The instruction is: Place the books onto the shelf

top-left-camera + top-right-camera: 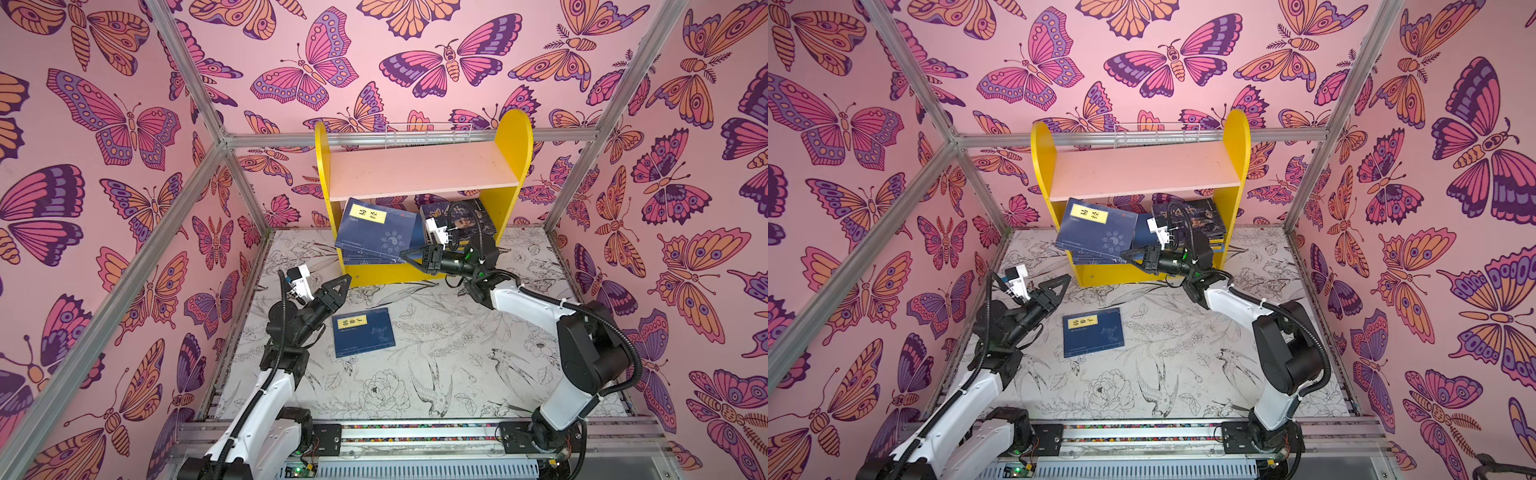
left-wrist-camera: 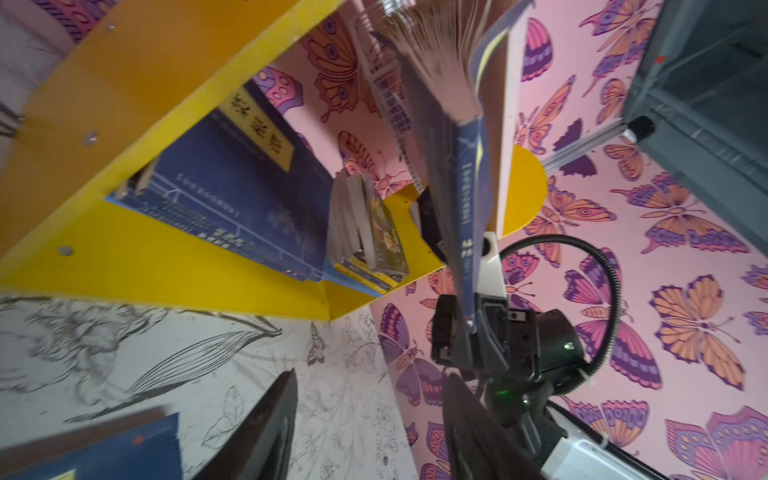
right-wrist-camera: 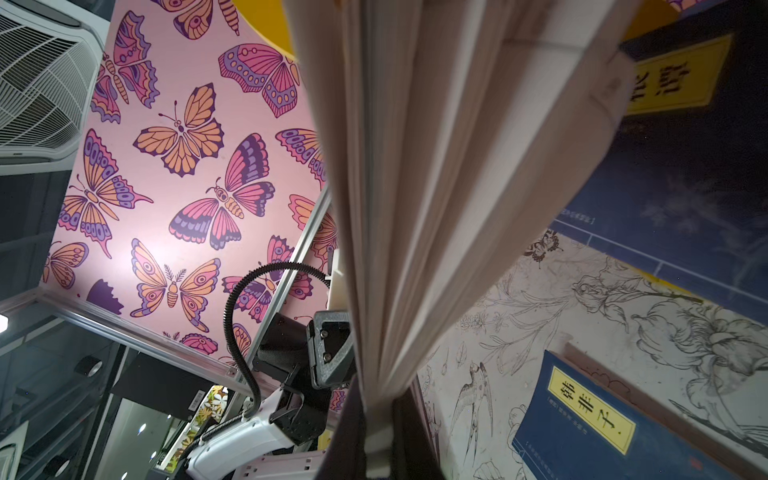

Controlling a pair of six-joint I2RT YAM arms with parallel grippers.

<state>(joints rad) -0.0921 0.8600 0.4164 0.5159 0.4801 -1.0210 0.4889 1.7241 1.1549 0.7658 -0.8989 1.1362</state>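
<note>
My right gripper turns the skewed book square, lowers it outward and releases its corner next, since the lower level's navy stack [image 1: 371, 258] [image 3: 680, 180] lies below and outward.
The shelf [image 1: 419, 170] stands at the back of the table, and its upper board is bare. Navy and dark books [image 1: 461, 220] fill its lower tier. My right gripper [image 1: 409, 254] is shut on the corner of a navy-blue book [image 1: 376, 230] with a yellow label, at the front of the lower tier. That book's pages [image 3: 436, 166] fan out above the shut jaws. My left gripper [image 1: 338, 291] hangs open and empty by the shelf's front left corner. Another navy book [image 1: 363, 332] lies flat on the table just in front of it.
A white wire rack [image 1: 428, 135] sits behind the shelf's top. Aluminium frame posts [image 1: 582, 158] and butterfly-patterned walls close in the back and both sides. The arms' bases stand on a rail [image 1: 415, 434] along the front edge.
</note>
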